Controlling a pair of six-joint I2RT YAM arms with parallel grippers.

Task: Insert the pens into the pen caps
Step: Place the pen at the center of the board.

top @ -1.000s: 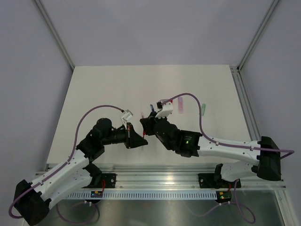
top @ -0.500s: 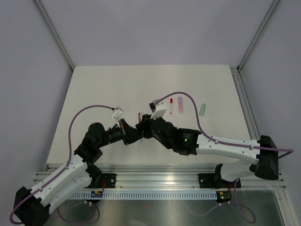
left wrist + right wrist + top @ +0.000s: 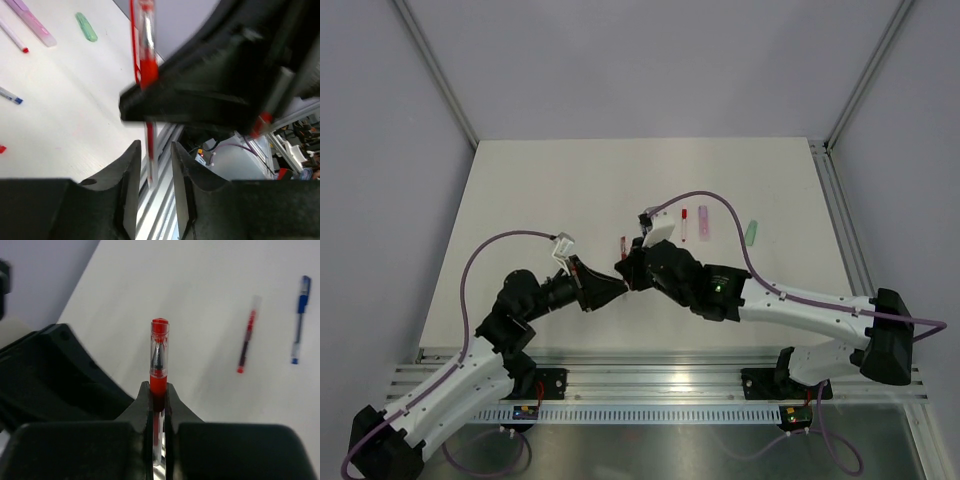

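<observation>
I need to move my right gripper outward next, away from my left gripper, and then lower the red pen to the table (image 3: 670, 225) (image 3: 314, 329) beside the blue pen.
My right gripper (image 3: 159, 390) is shut on a red stick pen (image 3: 159, 357) and holds it above the table. A clear cap with a red end (image 3: 160, 332) sits over the pen's tip. In the left wrist view the same red pen (image 3: 145, 60) runs down between the right gripper's fingers, and its clear rear end (image 3: 151, 167) hangs between my left jaws. My left gripper (image 3: 155, 150) is open around that end, with a gap on both sides. In the top view the two grippers meet, left (image 3: 603, 289) and right (image 3: 626, 272).
Loose on the table lie a red pen (image 3: 245, 347), a blue pen (image 3: 298, 332), another thin red pen (image 3: 685, 225), a thick pink pen (image 3: 703, 222) and a green one (image 3: 752, 232). The aluminium rail (image 3: 660, 380) runs along the near edge.
The left arm has drawn back to the left and towards its base. The right gripper has followed leftward with the red pen. The grippers stay close together.
</observation>
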